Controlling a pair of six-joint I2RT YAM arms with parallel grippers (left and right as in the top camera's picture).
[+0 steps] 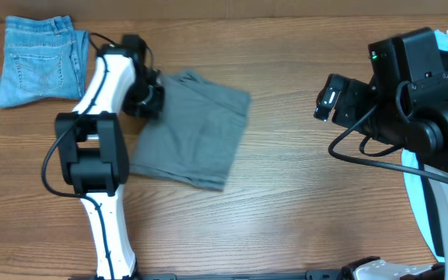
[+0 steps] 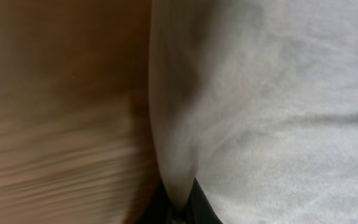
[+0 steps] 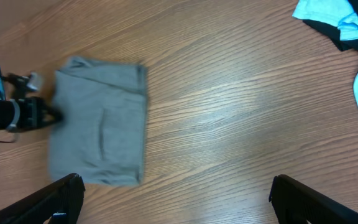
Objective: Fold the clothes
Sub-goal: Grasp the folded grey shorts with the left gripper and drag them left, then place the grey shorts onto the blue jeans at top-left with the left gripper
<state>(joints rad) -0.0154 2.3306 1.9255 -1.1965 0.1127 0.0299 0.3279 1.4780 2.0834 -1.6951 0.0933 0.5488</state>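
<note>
The grey garment [image 1: 193, 128] already lies folded like the folded blue jeans [image 1: 42, 62]. Next, the left gripper rises, carries the garment outward onto the jeans and releases it.
A folded grey garment [image 1: 193, 128] lies on the wooden table, left of centre. It also shows in the right wrist view [image 3: 98, 121]. My left gripper [image 1: 148, 99] is at its left edge, shut on a pinch of the grey cloth [image 2: 179, 186]; the cloth fills the right of the left wrist view. My right gripper [image 3: 176, 199] is open and empty, held above the table's right side, well away from the garment. The right arm [image 1: 395, 85] is raised at the right.
Folded blue jeans [image 1: 37, 61] lie at the back left corner. A light blue and black pile of clothes [image 3: 347, 31] sits at the far right, by the right arm's white link. Bare wood lies between the garment and the right arm.
</note>
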